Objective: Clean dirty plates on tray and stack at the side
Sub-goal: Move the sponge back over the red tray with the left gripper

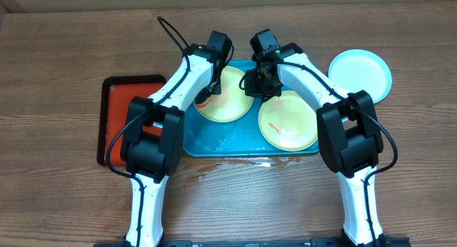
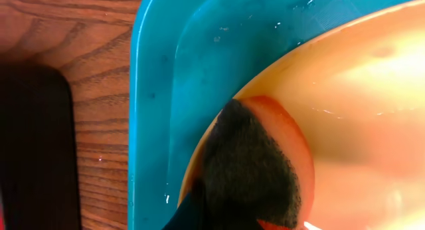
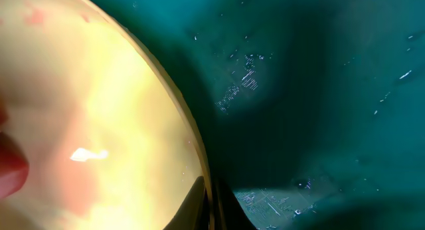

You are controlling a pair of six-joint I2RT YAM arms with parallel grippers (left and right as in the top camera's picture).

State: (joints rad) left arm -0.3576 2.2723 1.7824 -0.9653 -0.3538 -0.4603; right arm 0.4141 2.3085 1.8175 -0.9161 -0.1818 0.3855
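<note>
The light blue plate (image 1: pixel 360 72) is to the right of my right gripper in the overhead view. My right gripper next needs to lift my plate across, lower it on top and release.
Two pale yellow-green plates lie on the wet turquoise tray (image 1: pixel 214 143). My left gripper (image 1: pixel 205 97) is shut on a sponge (image 2: pixel 249 163), dark scouring side up over an orange body, pressed on the left rim of the far plate (image 1: pixel 228 97). My right gripper (image 3: pixel 211 203) is shut on that plate's right rim, one finger inside and one outside. Small orange-red smears (image 3: pixel 33 17) mark this plate (image 3: pixel 99 110). The near plate (image 1: pixel 288 124) has a faint smear. A light blue plate (image 1: pixel 360 72) rests on the table right of the tray.
A red black-rimmed tray (image 1: pixel 118 108) sits just left of the turquoise tray, its dark rim (image 2: pixel 33 143) close to the left gripper. Water is spilled on the wooden table (image 1: pixel 228 165) before the tray's front edge. Both arms reach in from the near side.
</note>
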